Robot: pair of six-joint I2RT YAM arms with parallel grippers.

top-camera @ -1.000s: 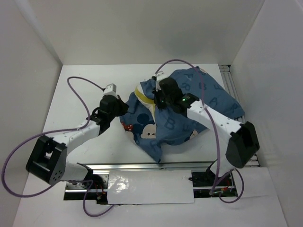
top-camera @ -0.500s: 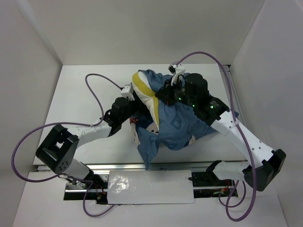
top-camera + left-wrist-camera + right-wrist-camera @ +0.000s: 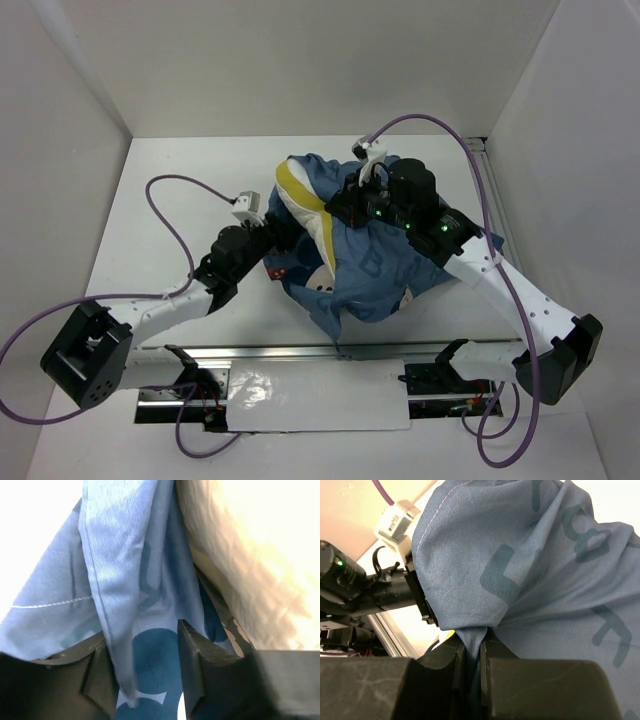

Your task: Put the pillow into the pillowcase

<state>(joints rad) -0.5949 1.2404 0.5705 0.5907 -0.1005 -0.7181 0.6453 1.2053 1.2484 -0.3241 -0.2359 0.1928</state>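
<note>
I should next bring the pillowcase's fold down to the left in the top view with my right gripper, over the pillow's bare yellow trim below, and release it.
The blue pillowcase [image 3: 385, 265] is bunched in the middle of the table, partly over the white pillow [image 3: 322, 238], whose yellow trim [image 3: 297, 190] shows at its left opening. My right gripper [image 3: 362, 200] is shut on a pinched fold of the pillowcase [image 3: 530, 565] and holds it raised; the fold sits between its jaws [image 3: 472, 642]. My left gripper [image 3: 277, 237] is at the case's left edge, open, with a hanging fold of the pillowcase [image 3: 120, 580] between its fingers [image 3: 145, 647]. The pillow [image 3: 250, 555] lies just right of that fold.
White walls close in the table on the left, back and right. A metal rail [image 3: 490, 180] runs along the right edge. Purple cables [image 3: 175, 215] loop over the table's left part, and the left arm [image 3: 365, 590] shows in the right wrist view.
My right gripper has lifted the pillowcase and moved it right, baring more of the pillow. In the last half second my left arm has drawn back toward the near left.
</note>
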